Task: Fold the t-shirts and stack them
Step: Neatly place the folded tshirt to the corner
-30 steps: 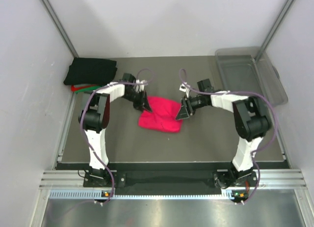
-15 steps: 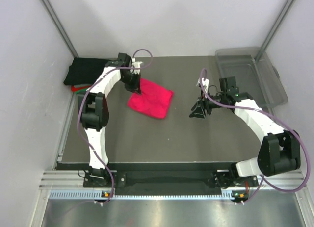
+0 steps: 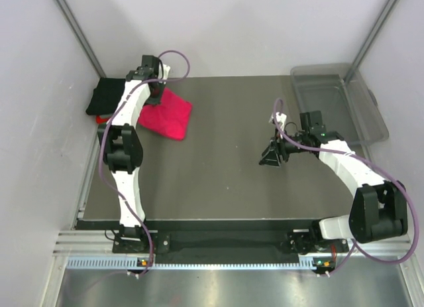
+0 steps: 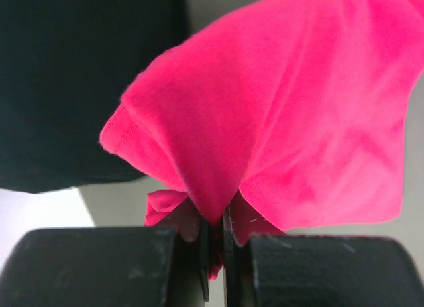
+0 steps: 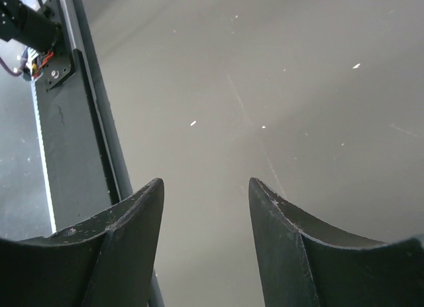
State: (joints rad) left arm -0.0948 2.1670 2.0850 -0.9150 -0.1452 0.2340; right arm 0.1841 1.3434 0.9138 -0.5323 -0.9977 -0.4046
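The pink cloth [image 4: 291, 115] goes up and left in the top view in my left gripper next, over the black shirt [image 4: 83, 81], the top of the stack, for release there.
My left gripper [image 3: 156, 93] is shut on an edge of the folded pinkish-red t-shirt [image 3: 169, 115] at the back left, right beside the folded black t-shirt [image 3: 111, 96]. In the left wrist view the jaws [image 4: 216, 217] pinch a bunch of the pink cloth [image 4: 291, 115], which hangs in front of the black shirt [image 4: 79, 81]. Red and green folded shirts [image 3: 101, 119] peek out under the black one. My right gripper [image 3: 271, 154] is open and empty over bare table; its fingers [image 5: 126, 227] show nothing between them.
A clear plastic bin [image 3: 338, 98] stands at the back right. Grey walls and metal posts close in the table at left, back and right. A metal rail [image 3: 232, 244] runs along the near edge.
My left gripper has carried the pinkish-red shirt from the table's middle to the back left, next to the black shirt. My right gripper let go of it, pulled back right and stands open.
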